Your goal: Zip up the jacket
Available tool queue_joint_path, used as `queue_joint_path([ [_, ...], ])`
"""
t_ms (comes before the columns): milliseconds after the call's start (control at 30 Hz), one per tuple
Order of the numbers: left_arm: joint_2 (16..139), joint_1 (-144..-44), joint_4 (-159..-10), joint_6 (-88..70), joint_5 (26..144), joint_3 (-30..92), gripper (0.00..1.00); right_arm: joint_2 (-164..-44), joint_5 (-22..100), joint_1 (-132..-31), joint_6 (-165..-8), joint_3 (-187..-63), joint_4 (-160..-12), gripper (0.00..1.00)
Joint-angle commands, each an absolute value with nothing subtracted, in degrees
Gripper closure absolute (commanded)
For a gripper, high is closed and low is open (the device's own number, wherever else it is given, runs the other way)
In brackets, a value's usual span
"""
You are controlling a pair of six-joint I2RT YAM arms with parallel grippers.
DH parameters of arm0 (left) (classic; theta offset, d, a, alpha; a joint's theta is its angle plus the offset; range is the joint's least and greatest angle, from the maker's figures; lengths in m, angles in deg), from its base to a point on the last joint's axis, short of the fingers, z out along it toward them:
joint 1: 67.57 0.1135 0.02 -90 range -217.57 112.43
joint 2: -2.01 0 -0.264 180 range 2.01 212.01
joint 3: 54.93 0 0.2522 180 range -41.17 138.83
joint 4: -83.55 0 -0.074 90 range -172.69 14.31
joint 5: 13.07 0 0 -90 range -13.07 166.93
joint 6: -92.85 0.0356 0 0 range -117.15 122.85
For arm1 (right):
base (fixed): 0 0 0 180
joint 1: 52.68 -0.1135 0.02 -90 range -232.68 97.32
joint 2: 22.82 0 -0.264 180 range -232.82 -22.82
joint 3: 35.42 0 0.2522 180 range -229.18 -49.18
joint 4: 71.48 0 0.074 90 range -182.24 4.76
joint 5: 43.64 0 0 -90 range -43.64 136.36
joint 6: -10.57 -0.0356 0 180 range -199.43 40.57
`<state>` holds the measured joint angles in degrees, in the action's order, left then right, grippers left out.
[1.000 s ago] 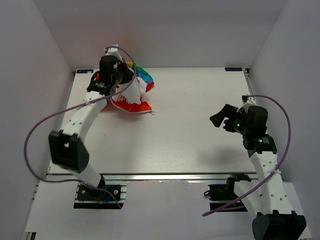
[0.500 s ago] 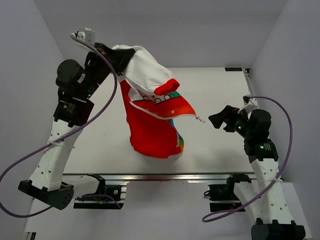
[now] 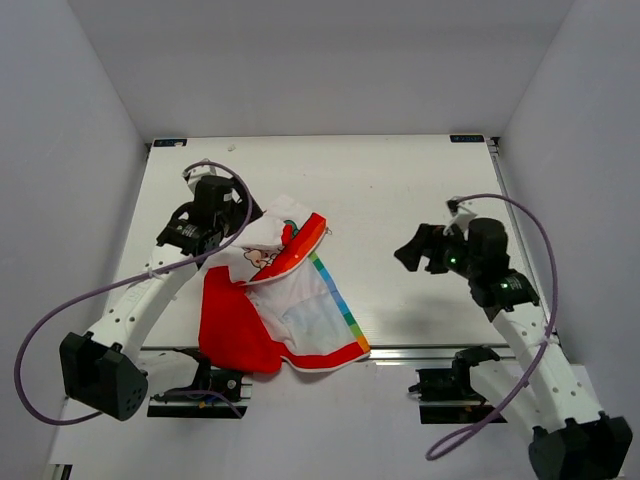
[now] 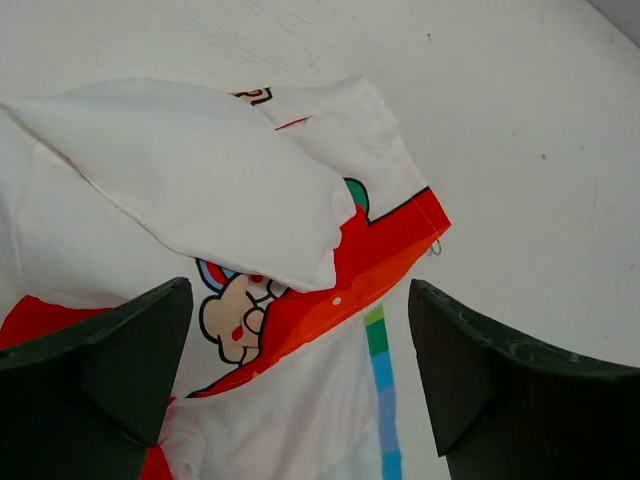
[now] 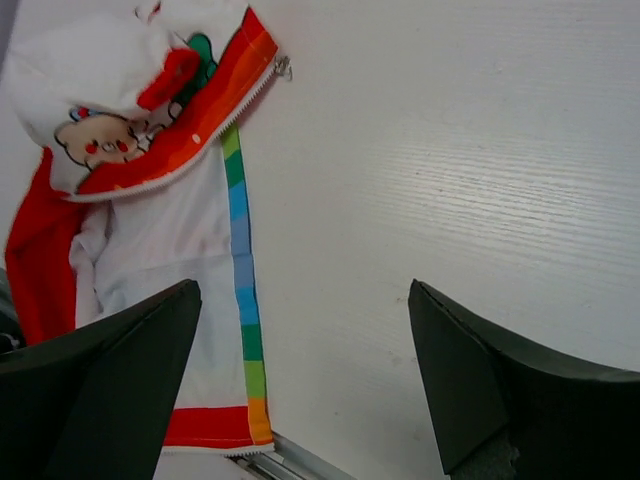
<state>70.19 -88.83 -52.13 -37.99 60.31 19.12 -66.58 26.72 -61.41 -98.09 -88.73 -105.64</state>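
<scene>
The left gripper moves back and down onto the red hood next, since the hood lies closer to my base than my open fingers.
The jacket [image 3: 285,305] lies crumpled at the near left of the table, its red hood and hem hanging over the front edge. It is white with a cartoon print, a red-orange band and a rainbow stripe [image 5: 240,260]. The front lies apart, and the zipper pull [image 5: 284,66] sits at the tip of the red band. My left gripper [image 3: 243,228] hovers open just above the jacket [image 4: 200,190] and touches nothing. My right gripper [image 3: 410,250] stands open over bare table to the right of the jacket, empty.
The white table [image 3: 420,180] is enclosed by pale walls on three sides. A metal rail [image 3: 420,350] runs along the front edge, and the jacket's hem overhangs it [image 5: 215,430]. Purple cables loop from both arms.
My left gripper lifted the jacket from the far left corner, swung it toward the near edge and let it go; its jaws are now open. My right arm shifted slightly left.
</scene>
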Motion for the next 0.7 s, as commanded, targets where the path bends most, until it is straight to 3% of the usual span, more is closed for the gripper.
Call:
queue_joint_path([
  [0,68.5,-88.8,-45.3,-41.4,57.5,22.3,0.02,-69.6,36.1,-74.4,-96.8,-89.1,-105.3,0.11],
  [333,61.5,-88.8,-35.1,-46.8,62.9,8.9,0.02,-88.2,55.3,-97.5,-95.0,-95.0,-101.0,0.11],
  [533,57.1,-88.8,-31.5,-50.5,67.9,-0.5,0.02,-100.0,54.9,-105.5,-83.3,-101.4,-93.9,0.11],
  [667,51.8,-88.8,-33.7,-51.1,70.6,-7.2,0.02,-106.7,47.3,-108.5,-73.1,-104.5,-85.9,0.11],
])
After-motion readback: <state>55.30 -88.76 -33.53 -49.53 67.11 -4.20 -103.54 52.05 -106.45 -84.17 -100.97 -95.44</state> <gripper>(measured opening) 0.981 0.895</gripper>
